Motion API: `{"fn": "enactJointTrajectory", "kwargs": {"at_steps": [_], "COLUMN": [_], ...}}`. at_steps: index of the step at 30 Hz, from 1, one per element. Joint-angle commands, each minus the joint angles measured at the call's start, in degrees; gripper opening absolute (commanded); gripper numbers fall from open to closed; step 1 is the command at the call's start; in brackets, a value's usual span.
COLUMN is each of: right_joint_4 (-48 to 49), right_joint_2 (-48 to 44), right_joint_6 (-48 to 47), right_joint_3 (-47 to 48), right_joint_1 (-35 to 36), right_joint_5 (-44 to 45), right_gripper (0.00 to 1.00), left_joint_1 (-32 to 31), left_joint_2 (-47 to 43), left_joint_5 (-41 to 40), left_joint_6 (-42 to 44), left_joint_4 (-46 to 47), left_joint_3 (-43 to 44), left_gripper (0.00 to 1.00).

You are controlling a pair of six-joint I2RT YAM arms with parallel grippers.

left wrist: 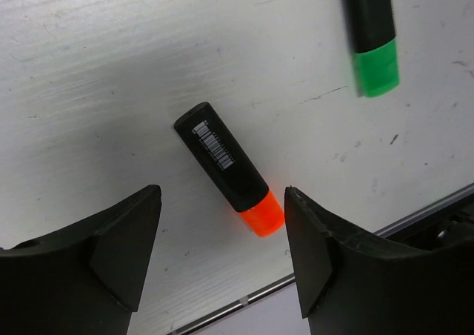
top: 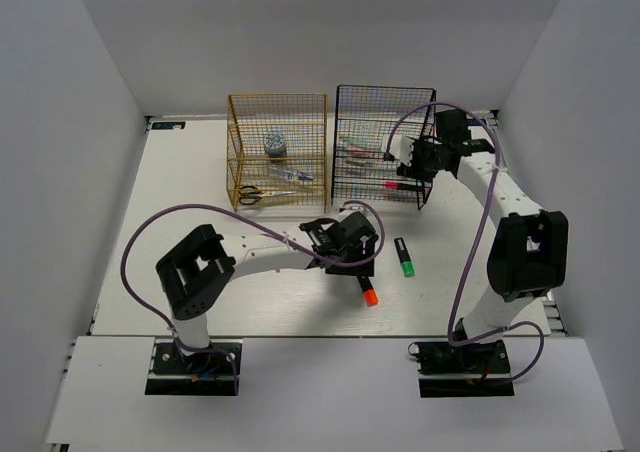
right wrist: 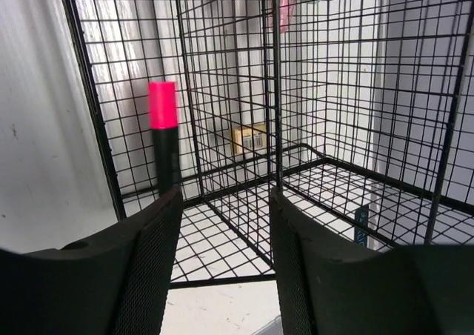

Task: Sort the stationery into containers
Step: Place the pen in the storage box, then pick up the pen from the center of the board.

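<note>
The orange highlighter lies at an angle to the fingers of my left gripper. I should next lower and turn that gripper until its fingers are on either side of the orange highlighter's black body beside the orange cap.
My left gripper hangs open just above the table, over a black-bodied orange highlighter that lies flat with its orange cap between the fingertips; it also shows from above. A green highlighter lies further off on the table. My right gripper is open and empty at the lower shelf of the black rack. A pink highlighter rests inside that rack just past the left finger, free of the jaws.
The gold rack holds a tape roll, scissors and a clear tube. The black rack holds pastel highlighters on its upper shelf and a tan eraser. The table's front edge runs close behind the left fingers.
</note>
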Motion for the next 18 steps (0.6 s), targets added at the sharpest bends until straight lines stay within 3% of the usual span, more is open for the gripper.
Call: {"fn": "enactJointTrajectory", "kwargs": {"at_steps": [1, 2, 4, 5, 7, 8, 14, 18], "right_joint_4": [3.74, 4.18, 4.09, 4.61, 7.16, 8.47, 9.45, 13.40], "right_joint_2": [-3.99, -5.22, -7.59, -8.30, -12.14, -13.22, -23.59, -32.73], "right_joint_6": [4.22, 6.32, 11.68, 19.53, 25.64, 33.33, 45.18, 49.31], "right_joint_3": [-0.66, -0.93, -0.75, -0.58, -2.41, -3.12, -11.90, -20.86], "right_joint_1": [-0.37, -0.37, -0.64, -0.64, -0.72, -0.81, -1.52, -1.95], "right_joint_5": [-2.92, -3.19, -5.29, -5.48, -4.87, -4.60, -7.31, -6.19], "right_gripper": [0.54, 0.51, 0.07, 0.00, 0.00, 0.00, 0.00, 0.00], "left_joint_1": [-0.62, -0.79, -1.06, -1.23, -1.67, -1.85, -2.29, -3.25], "left_joint_2": [0.49, 1.01, 1.54, 1.80, 2.59, 2.86, 5.93, 9.79], "left_joint_5": [-1.78, -1.78, -2.13, -2.30, -2.57, -2.57, -3.53, -8.09], "left_joint_6": [-1.80, -1.90, -2.34, -2.34, -2.86, -3.13, -5.93, -9.79], "left_joint_4": [-1.66, -1.74, -1.57, -1.74, -1.57, -1.66, -2.27, -14.53], "left_joint_3": [2.11, 2.63, 2.98, 3.42, 3.95, 4.30, 7.82, 15.79], "left_gripper": [0.77, 0.77, 0.73, 0.72, 0.70, 0.70, 0.64, 0.57]}}
